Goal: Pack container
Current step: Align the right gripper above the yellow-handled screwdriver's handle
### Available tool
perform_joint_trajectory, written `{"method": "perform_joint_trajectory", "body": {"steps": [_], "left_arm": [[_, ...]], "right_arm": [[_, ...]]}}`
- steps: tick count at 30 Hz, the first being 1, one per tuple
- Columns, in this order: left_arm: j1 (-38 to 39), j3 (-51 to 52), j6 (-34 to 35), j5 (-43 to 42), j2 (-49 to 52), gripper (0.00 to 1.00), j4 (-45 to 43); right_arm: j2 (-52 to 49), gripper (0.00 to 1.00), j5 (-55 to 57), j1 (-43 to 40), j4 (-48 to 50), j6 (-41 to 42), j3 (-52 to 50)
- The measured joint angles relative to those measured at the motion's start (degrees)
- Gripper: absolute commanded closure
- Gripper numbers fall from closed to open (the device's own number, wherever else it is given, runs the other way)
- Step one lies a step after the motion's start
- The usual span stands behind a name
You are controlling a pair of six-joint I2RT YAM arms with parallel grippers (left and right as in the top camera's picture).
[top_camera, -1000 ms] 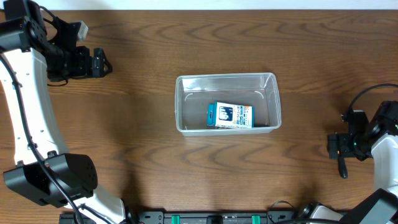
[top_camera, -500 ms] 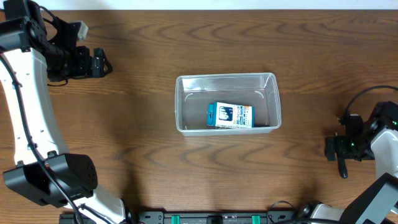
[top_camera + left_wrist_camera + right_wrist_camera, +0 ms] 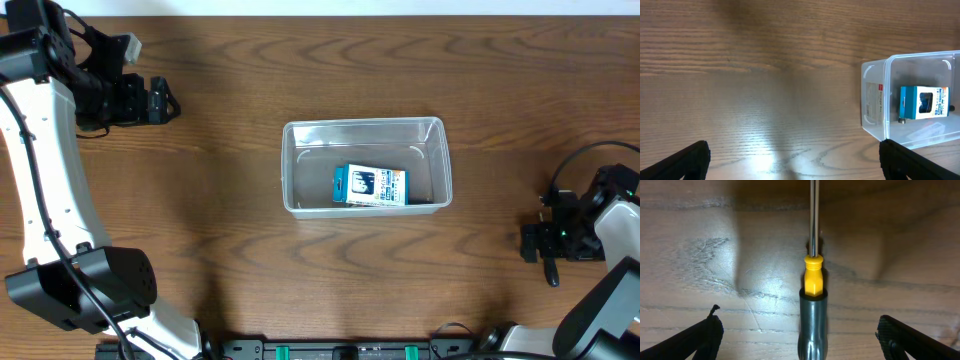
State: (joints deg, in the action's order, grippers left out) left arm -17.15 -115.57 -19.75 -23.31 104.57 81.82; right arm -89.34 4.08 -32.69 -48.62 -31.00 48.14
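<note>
My right gripper will next move down onto the grey handle beside the yellow collar and close there, because the screwdriver lies lengthwise between its spread fingers.
The clear plastic container stands mid-table with a small blue-and-white box inside it. It also shows at the right of the left wrist view, with the box in it. My left gripper is open and empty at the far left, well away from the container; its fingers are spread over bare wood. My right gripper is open at the right edge. A screwdriver with a grey handle, yellow collar and metal shaft lies between its spread fingers, not gripped.
The wooden table runs to a pale far edge at the top. The white left arm stretches down the left side. A dark slim end of the screwdriver sticks out below my right gripper.
My right gripper has shifted slightly to the left and a little toward the front, over the screwdriver. The left arm, container and box have not moved.
</note>
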Motion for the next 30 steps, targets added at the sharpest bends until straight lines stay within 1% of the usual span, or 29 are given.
{"method": "perform_joint_trajectory", "body": {"steps": [11, 19, 30], "left_arm": [[0.0, 0.0, 0.0, 0.0, 0.0, 0.02, 0.0], [0.0, 0.0, 0.0, 0.0, 0.0, 0.02, 0.02], [0.0, 0.0, 0.02, 0.0, 0.0, 0.02, -0.02]], "right_arm": [[-0.39, 0.01, 2.21, 0.0, 0.92, -0.07, 0.0], [-4.9, 0.01, 2.43, 0.02, 1.38, -0.07, 0.0], [-4.92, 0.01, 2.43, 0.02, 2.49, -0.52, 0.0]]}}
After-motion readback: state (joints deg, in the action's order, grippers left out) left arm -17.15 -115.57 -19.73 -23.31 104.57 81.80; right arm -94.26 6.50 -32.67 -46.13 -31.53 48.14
